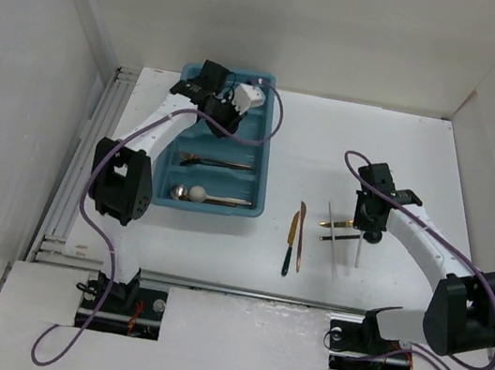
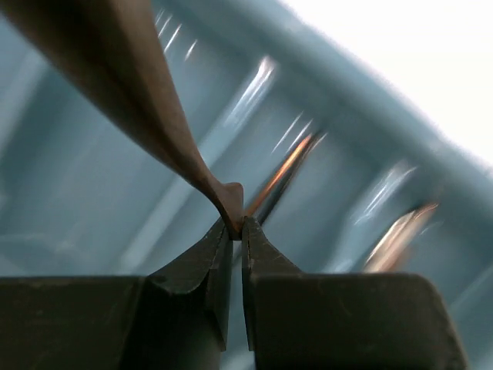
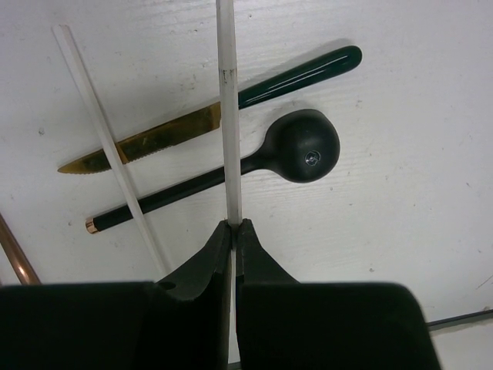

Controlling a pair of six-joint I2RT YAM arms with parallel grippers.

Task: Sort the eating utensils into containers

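The robot's right gripper will next lift outward across to the teal tray, then lower the white stick over the tray's far part (image 1: 249, 122), because the tray's near sections hold utensils.
The teal tray (image 1: 262, 183) lies at the back left, with a silver spoon (image 1: 196, 195) and copper utensils (image 1: 216, 161) in its near compartments. My left gripper (image 1: 225, 113) hangs over the tray's far end. In the left wrist view it (image 2: 236, 224) is shut on the thin end of a dark copper utensil (image 2: 131, 85) above the tray's inside (image 2: 85, 193). My right gripper (image 1: 371, 232) is low over the table at the right. In the right wrist view it (image 3: 235, 225) is shut on a white stick (image 3: 227, 116).
Below the right gripper lie a second white stick (image 3: 100, 131), a gold knife with a dark handle (image 3: 185, 129) and a black spoon (image 3: 302, 146). A copper-and-black knife (image 1: 291, 242) and a copper stick (image 1: 300, 235) lie between tray and right gripper. White walls enclose the table.
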